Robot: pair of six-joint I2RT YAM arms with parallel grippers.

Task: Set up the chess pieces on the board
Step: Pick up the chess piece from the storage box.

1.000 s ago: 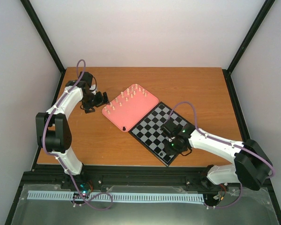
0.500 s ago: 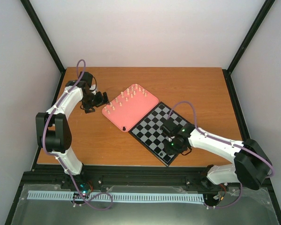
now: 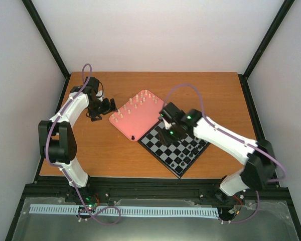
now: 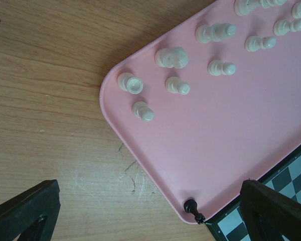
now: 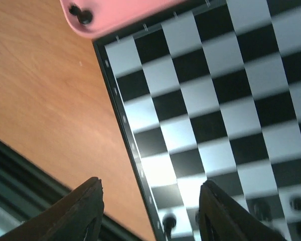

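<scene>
The other black pieces stand on the board (image 3: 166,145), so the robot next needs to move its right gripper left in the top view and down onto the tray's black piece (image 3: 133,137).
The black-and-grey board (image 3: 166,145) lies right of the pink tray (image 3: 149,118). Several black chess pieces (image 3: 190,148) stand along the board's near right side. Several cream pieces (image 4: 172,57) stand on the tray, and one black piece (image 4: 192,206) stands at its near corner; the right wrist view shows that black piece (image 5: 83,15) too. My right gripper (image 3: 169,131) hovers over the board's left part, open and empty (image 5: 153,216), with a black piece (image 5: 168,221) on the board below it. My left gripper (image 3: 103,106) hangs open beside the tray's left end, empty (image 4: 150,216).
The board's left edge (image 5: 123,120) runs next to bare wooden table (image 5: 45,100). Black frame posts (image 3: 44,40) rise at the table's back corners. The table's near edge has a black rail (image 3: 150,188).
My right gripper has opened, lifted off the board's near right corner and swung left toward the tray. Black pieces now show where it was. The left arm has not moved.
</scene>
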